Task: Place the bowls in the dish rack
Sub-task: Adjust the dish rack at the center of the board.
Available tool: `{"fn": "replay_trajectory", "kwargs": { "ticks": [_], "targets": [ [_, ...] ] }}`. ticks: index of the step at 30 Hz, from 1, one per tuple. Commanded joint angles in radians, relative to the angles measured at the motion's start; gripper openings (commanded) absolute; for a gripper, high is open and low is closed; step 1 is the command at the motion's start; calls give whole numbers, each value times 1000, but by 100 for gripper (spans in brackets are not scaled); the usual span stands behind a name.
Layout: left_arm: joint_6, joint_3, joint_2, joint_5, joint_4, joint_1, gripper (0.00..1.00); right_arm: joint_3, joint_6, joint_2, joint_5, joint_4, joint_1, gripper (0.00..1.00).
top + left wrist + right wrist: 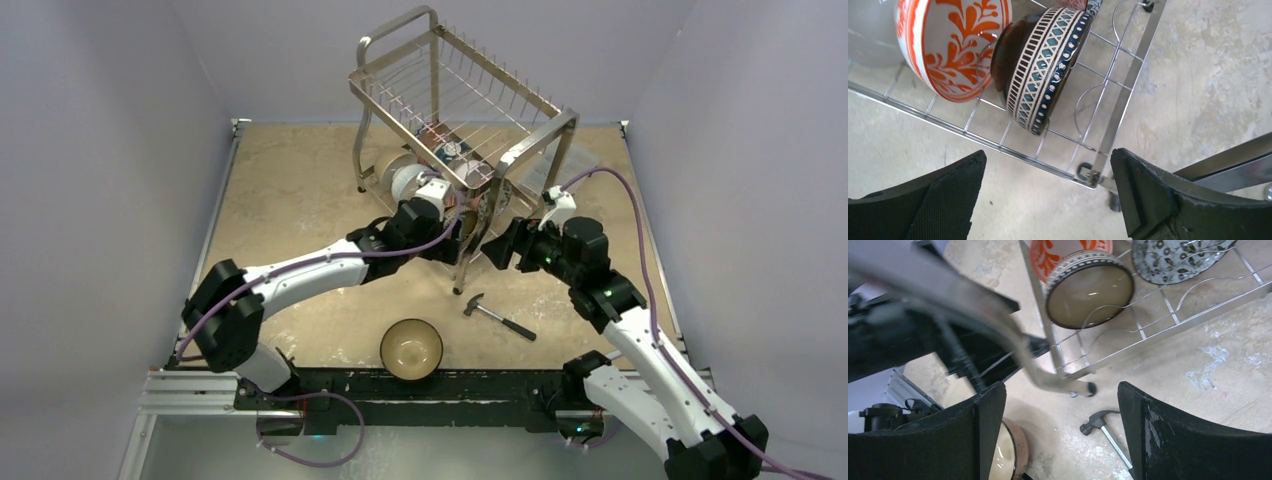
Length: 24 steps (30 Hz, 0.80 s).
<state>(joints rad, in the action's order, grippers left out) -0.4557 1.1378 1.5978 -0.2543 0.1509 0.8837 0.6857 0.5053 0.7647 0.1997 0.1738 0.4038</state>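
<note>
My left gripper needs to back away from the rack [455,85] and go down onto the copper-brown bowl's rim [384,347] opposite the hammer, because this bowl is still on the table.
The dish rack [455,85] stands at the back centre of the table. On its lower tier [998,145] a red-and-white bowl [948,45] and a dark patterned bowl [1043,65] stand on edge between the wires. My left gripper [1048,195] is open just in front of that tier, with nothing between its fingers. The right wrist view shows the dark bowl's cream inside [1090,295] and a grey floral bowl [1173,257] beside it. My right gripper [1062,435] hangs open and empty near the rack's front leg [1058,380]. A copper-brown bowl [411,349] sits upright near the front edge.
A small hammer [500,316] lies on the table to the right of the copper-brown bowl, below my right gripper [497,250]. My left gripper [452,238] is close to the rack's front legs. Grey walls enclose the table on three sides.
</note>
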Motion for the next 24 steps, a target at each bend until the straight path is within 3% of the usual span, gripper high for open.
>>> {"fn": "replay_trajectory", "kwargs": {
  "ticks": [1,8,17,24],
  "targets": [
    [-171,-100,-201,2,-135,-11,94,-18,28,70,8,-100,0,83],
    [-261,-269,-353,15,-137,-22,94,-34,20,130,155,-331,0,78],
    [-379,-346,-488,2,125,-29,93,-54,0,172,354,-452,2,75],
    [-469,-411,-567,149,378,-26,90,-67,-1,168,364,-428,1,78]
  ]
}}
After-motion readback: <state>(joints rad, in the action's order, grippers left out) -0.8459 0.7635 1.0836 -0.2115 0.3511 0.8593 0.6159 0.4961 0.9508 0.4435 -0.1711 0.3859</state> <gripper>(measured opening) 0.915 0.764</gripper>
